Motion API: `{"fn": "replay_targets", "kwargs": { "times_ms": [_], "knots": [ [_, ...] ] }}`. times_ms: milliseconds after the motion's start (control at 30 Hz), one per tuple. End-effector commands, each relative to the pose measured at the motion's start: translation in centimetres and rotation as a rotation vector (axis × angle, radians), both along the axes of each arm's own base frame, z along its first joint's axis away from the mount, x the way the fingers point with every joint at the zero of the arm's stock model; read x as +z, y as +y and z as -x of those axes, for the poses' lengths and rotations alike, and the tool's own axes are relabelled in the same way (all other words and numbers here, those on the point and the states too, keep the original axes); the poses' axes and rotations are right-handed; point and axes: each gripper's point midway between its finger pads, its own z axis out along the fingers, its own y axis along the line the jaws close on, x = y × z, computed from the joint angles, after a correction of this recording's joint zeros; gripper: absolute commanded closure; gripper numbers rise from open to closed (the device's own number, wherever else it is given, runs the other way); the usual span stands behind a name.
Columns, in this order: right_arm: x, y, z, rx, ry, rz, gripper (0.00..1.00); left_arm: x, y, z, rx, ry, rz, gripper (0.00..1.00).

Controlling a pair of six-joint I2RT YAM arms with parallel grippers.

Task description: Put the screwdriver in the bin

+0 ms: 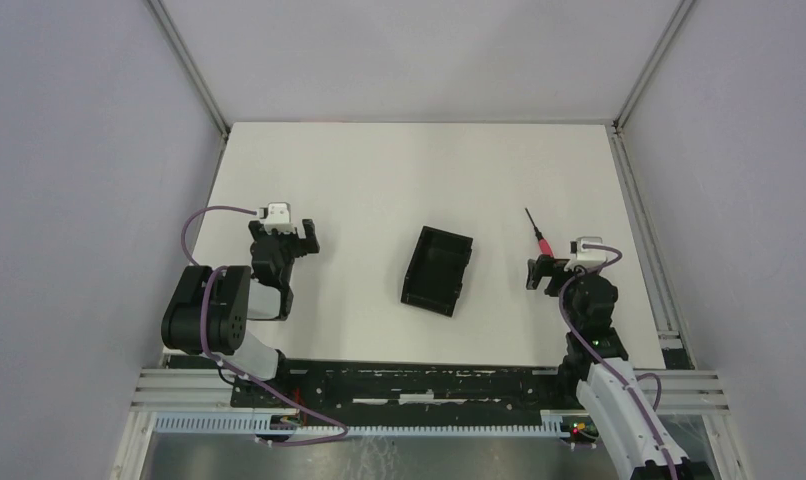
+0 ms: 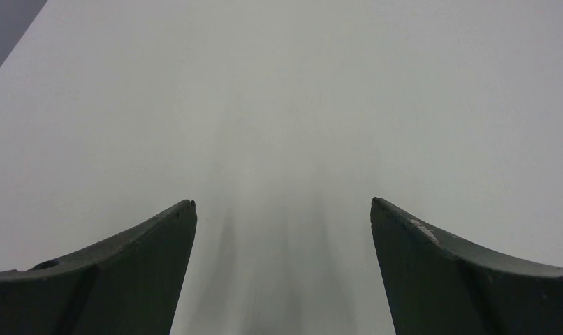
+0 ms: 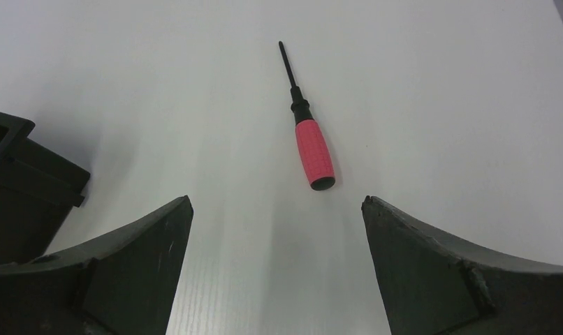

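My right gripper reaches outward over the red handle next, turns to match its slant, then lowers to close near its black collar.
The screwdriver, with a red handle and thin black shaft, lies flat on the white table at the right; in the right wrist view it lies just ahead of the fingers, handle end nearest. My right gripper is open and empty, just behind the handle, not touching it. The black open-top bin sits at mid-table, left of the right gripper; its corner shows in the right wrist view. My left gripper is open and empty at the left, over bare table.
The white table is enclosed by grey walls on three sides. An aluminium rail with cables runs along the near edge by the arm bases.
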Motion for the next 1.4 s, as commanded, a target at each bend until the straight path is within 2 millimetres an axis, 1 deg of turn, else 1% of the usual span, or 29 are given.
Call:
{"fn": "replay_targets", "kwargs": {
  "times_ms": [0, 67, 133, 200, 267, 367, 433, 467, 500, 600, 633, 700, 767, 800, 867, 900, 967, 1033, 1100, 1200, 1267, 1367],
  "knots": [
    [6.4, -0.1, -1.3, 0.001, -0.112, 0.020, 0.02, 1.5, -0.2, -0.5, -0.001, -0.053, 0.034, 0.00],
    [9.6, 0.4, -1.7, 0.036, -0.154, 0.042, 0.02, 1.5, -0.2, -0.5, -0.002, -0.053, 0.034, 0.00],
    [12.8, -0.1, -2.2, 0.013, -0.153, 0.056, 0.02, 1.6, -0.2, -0.5, -0.002, -0.054, 0.034, 0.00],
    [16.0, -0.6, -2.9, -0.007, -0.102, 0.090, 0.02, 1.6, -0.2, -0.5, -0.003, -0.054, 0.034, 0.00],
    [19.2, -0.7, -4.0, 0.000, -0.025, 0.131, 0.02, 1.6, -0.2, -0.5, -0.003, -0.053, 0.034, 0.00],
    [20.2, 0.1, -6.3, 0.098, 0.161, 0.218, 0.02, 1.6, -0.2, -0.5, -0.003, -0.054, 0.034, 0.00],
    [19.3, 0.4, -7.9, 0.149, 0.316, 0.252, 0.02, 1.5, -0.2, -0.5, -0.003, -0.052, 0.034, 0.00],
    [18.3, 0.9, -8.8, 0.189, 0.390, 0.252, 0.02, 1.5, -0.2, -0.5, -0.003, -0.052, 0.034, 0.00],
    [17.5, 1.0, -9.4, 0.206, 0.446, 0.258, 0.02, 1.5, -0.2, -0.5, -0.003, -0.052, 0.034, 0.00],
    [13.2, 0.4, -11.1, 0.182, 0.590, 0.273, 0.02, 1.6, -0.2, -0.5, -0.003, -0.054, 0.034, 0.00],
    [11.8, -0.1, -11.5, 0.161, 0.620, 0.282, 0.02, 1.5, -0.2, -0.5, -0.003, -0.053, 0.034, 0.00],
    [8.6, -0.2, -12.2, 0.167, 0.686, 0.279, 0.03, 1.5, -0.2, -0.5, -0.002, -0.052, 0.034, 0.00],
    [5.4, -0.2, -12.2, 0.176, 0.760, 0.281, 0.05, 1.5, -0.2, -0.5, -0.003, -0.052, 0.034, 0.00],
    [3.7, -0.4, -12.0, 0.177, 0.801, 0.285, 0.07, 1.5, -0.2, -0.5, -0.003, -0.052, 0.034, 0.00],
    [0.9, -0.7, -11.5, 0.178, 0.859, 0.295, 0.09, 1.6, -0.2, -0.5, -0.003, -0.054, 0.034, 0.00],
    [-0.2, -0.8, -11.3, 0.183, 0.878, 0.299, 0.12, 1.5, -0.2, -0.5, -0.003, -0.053, 0.034, 0.00],
    [-2.5, -0.9, -10.5, 0.189, 0.918, 0.300, 0.14, 1.6, -0.2, -0.5, -0.003, -0.053, 0.034, 0.00],
    [-4.5, -1.1, -9.9, 0.188, 0.949, 0.297, 0.17, 1.5, -0.3, -0.5, -0.004, -0.053, 0.034, 0.00],
    [-6.0, -1.3, -9.4, 0.187, 0.978, 0.293, 0.23, 1.6, -0.2, -0.5, -0.003, -0.053, 0.034, 0.00],
    [-7.7, -1.5, -9.2, 0.192, 1.005, 0.301, 0.38, 1.6, -0.2, -0.5, -0.003, -0.053, 0.034, 0.00],
    [-8.1, -1.5, -9.3, 0.196, 1.008, 0.305, 0.50, 1.6, -0.2, -0.5, -0.003, -0.053, 0.034, 0.00],
    [-8.2, -1.7, -9.5, 0.185, 1.003, 0.315, 0.64, 1.5, -0.2, -0.5, -0.003, -0.052, 0.034, 0.00]
  ]
}}
